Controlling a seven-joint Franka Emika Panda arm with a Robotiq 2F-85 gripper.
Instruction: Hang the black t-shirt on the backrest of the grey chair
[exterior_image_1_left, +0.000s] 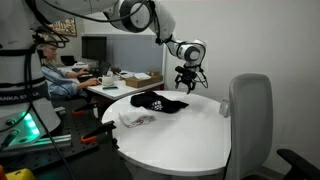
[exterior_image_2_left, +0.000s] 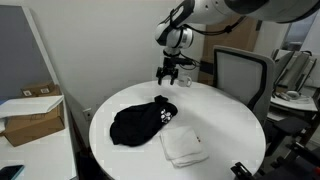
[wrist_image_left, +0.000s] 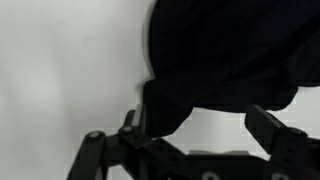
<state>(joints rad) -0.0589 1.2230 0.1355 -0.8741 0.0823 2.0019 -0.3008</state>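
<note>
The bare table still shows between my gripper's open fingers, so next I will move my gripper down and shift its fingers over the black t-shirt's chair-side end (exterior_image_1_left: 176, 105) (wrist_image_left: 195, 86) below.
The black t-shirt (exterior_image_1_left: 160, 101) lies crumpled on the round white table (exterior_image_1_left: 190, 135); it also shows in an exterior view (exterior_image_2_left: 140, 122). The grey chair (exterior_image_1_left: 250, 115) stands at the table's edge, its backrest (exterior_image_2_left: 240, 72) bare. My gripper (exterior_image_1_left: 188, 80) hangs open and empty just above the table, beside the shirt's edge on the chair side (exterior_image_2_left: 167, 76). In the wrist view the shirt (wrist_image_left: 220, 45) fills the top, and my open jaws (wrist_image_left: 205, 125) frame bare table below it, with one finger next to the cloth's edge.
A folded white cloth (exterior_image_1_left: 135, 119) lies next to the shirt (exterior_image_2_left: 183, 145). A person sits at a desk with monitors (exterior_image_1_left: 95, 48) behind the table. Cardboard boxes (exterior_image_2_left: 30, 110) stand by the wall. Another chair (exterior_image_2_left: 258, 101) is at the far side.
</note>
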